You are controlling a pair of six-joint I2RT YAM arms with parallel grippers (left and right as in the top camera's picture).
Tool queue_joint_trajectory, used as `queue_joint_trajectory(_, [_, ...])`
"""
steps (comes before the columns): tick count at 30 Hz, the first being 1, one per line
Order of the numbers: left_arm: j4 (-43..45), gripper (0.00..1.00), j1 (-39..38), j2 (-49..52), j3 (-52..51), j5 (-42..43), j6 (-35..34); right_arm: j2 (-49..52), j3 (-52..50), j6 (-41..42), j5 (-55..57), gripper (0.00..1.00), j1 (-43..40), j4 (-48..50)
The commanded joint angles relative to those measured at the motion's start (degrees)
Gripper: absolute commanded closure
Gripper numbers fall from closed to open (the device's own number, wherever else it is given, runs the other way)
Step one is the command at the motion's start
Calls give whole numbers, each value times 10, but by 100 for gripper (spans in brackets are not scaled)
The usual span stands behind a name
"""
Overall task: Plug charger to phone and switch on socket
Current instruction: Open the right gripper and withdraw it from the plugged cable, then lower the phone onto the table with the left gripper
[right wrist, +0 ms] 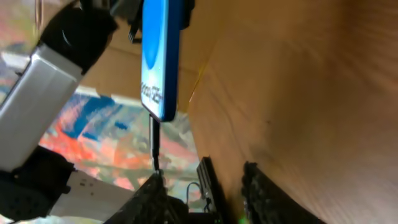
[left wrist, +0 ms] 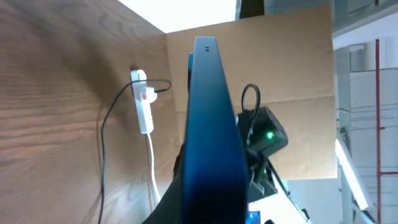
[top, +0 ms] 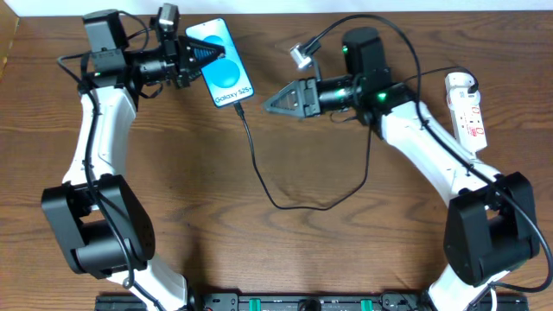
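The charger's tip sits in the port, so my left gripper lowers the phone [top: 225, 76] next and draws it back onto the bare tabletop to release its top end.
My left gripper [top: 197, 53] is shut on the left long side of the phone [top: 225, 76] and holds it at the back left, its blue screen facing up. In the left wrist view the phone [left wrist: 210, 124] shows edge-on between the fingers. The charger's black cable [top: 259, 177] runs from the phone's lower end in a loop across the table to the socket [top: 467, 111] at the far right. Its tip sits at the phone's port [right wrist: 153, 127]. My right gripper [top: 270, 103] is open and empty, just right of the phone's lower end, its fingers [right wrist: 205, 183] apart. The socket also shows in the left wrist view [left wrist: 143, 102].
The white power-strip cord [left wrist: 151, 168] trails along the wooden table [top: 173, 207]. A cardboard wall [left wrist: 286, 68] stands behind the table. A black rail with equipment [top: 285, 302] lines the front edge.
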Motion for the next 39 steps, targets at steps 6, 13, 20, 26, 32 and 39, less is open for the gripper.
queue_joint_trajectory(6, [2,93,-17,3,0,31,81,-7,8,-91,87,38,-72,-82])
queue_joint_trajectory(13, [-88,93,-51,46,0,-103,88,-7,8,-191,253,35,-70,-220])
queue_joint_trajectory(20, [-226,93,-82,63,0,-288,216,-10,8,-225,353,34,-72,-287])
queue_joint_trajectory(26, [-304,93,-92,76,0,-327,346,-10,8,-247,409,32,-72,-328])
queue_joint_trajectory(32, [-324,93,-92,138,0,-317,363,-10,8,-261,421,33,-71,-347])
queue_joint_trajectory(39, [-334,93,-92,186,0,-253,433,-10,8,-263,442,33,-71,-368])
